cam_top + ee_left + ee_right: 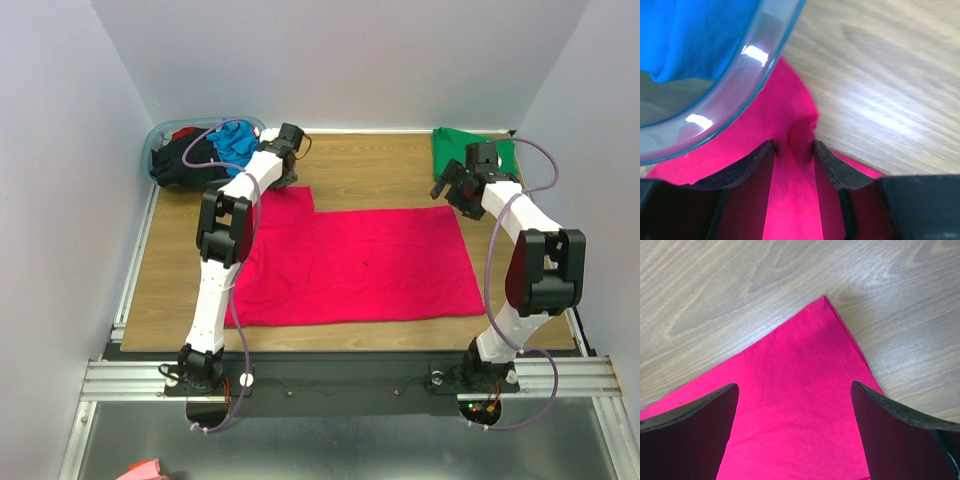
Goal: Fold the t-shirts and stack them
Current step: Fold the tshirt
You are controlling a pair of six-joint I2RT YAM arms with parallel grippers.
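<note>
The middle of the sleeve's end edge [803,129] is at my left gripper's fingers and the edge's pucker stands between them, so my left gripper will move slightly away from the tub next and close.
The magenta-red t-shirt [355,265] lies spread flat across the middle of the table. My left gripper [283,172] [794,146] is down on its far left sleeve, right beside the tub. Its jaws stand part open around a raised pucker of the magenta cloth [802,127]. My right gripper [452,197] [795,387] hovers wide open over the shirt's far right corner [825,302], gripping nothing. A green t-shirt [455,148] lies at the back right. The turquoise-blue t-shirt [232,140] [685,35] and the black t-shirt [185,165] sit in the tub.
The translucent bluish plastic tub [157,135] [747,75] stands at the back left corner, its rim close to my left fingers. White walls close in the table at the back and both sides. Bare wood [370,170] shows beyond the magenta shirt.
</note>
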